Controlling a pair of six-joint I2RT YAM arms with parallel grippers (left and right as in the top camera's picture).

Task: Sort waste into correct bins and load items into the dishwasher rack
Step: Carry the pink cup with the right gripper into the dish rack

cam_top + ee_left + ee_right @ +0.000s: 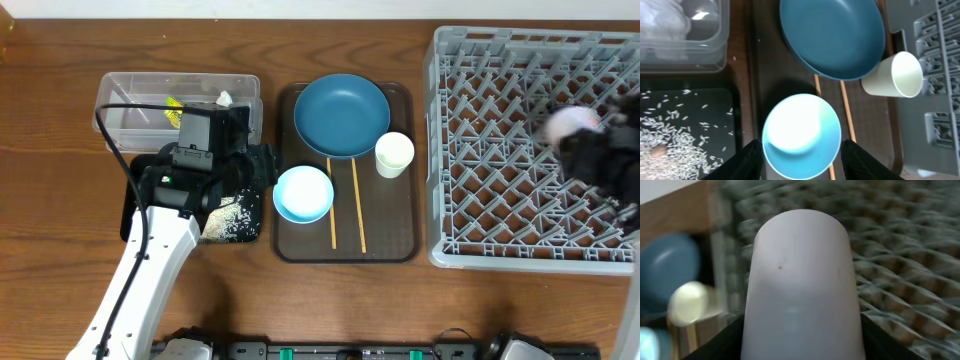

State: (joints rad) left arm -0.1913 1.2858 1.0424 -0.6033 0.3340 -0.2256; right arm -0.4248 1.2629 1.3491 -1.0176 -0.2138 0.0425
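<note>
The near corner of the rack is below, back and to the right in the overhead view. My right gripper should move that way and down next and let go of the cup.
My left gripper is open, above and to the left of the light blue bowl on the brown serving tray. The dark blue plate, the white cup and two chopsticks also lie on that tray. My right gripper is shut on the pinkish cup and holds it over the grey dishwasher rack; that view is blurred. The clear container holds white tissue and a yellow-green wrapper. The black tray holds loose rice.
The left arm covers most of the black tray in the overhead view. A small brown bit lies among the rice. Bare wooden table lies left of the containers and along the front edge.
</note>
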